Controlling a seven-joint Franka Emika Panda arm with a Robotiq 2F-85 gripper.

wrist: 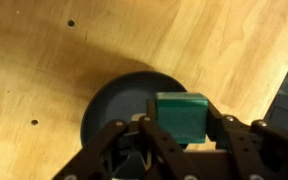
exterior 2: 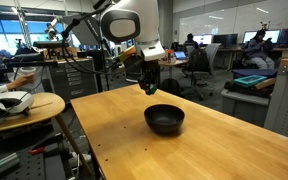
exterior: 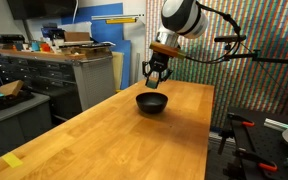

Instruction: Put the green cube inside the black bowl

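Observation:
The green cube (wrist: 181, 115) in my gripper still hangs above the black bowl's rim, so I will move it outward over the opening next and then lower it inside.
The black bowl (exterior: 152, 102) sits on the wooden table, also seen in an exterior view (exterior 2: 165, 119) and in the wrist view (wrist: 119, 105). My gripper (exterior: 155, 80) hangs just above and behind the bowl, also shown in an exterior view (exterior 2: 148, 88). In the wrist view my gripper (wrist: 181, 135) is shut on the green cube (wrist: 181, 115), held between the fingers above the bowl's rim. The cube can be made out between the fingers in both exterior views.
The wooden table (exterior: 114, 135) has a yellow tag (exterior: 13, 160) near its front corner. A cabinet with clutter (exterior: 64, 60) stands behind. A round side table with a headset (exterior 2: 14, 103) stands beside the table (exterior 2: 214, 150).

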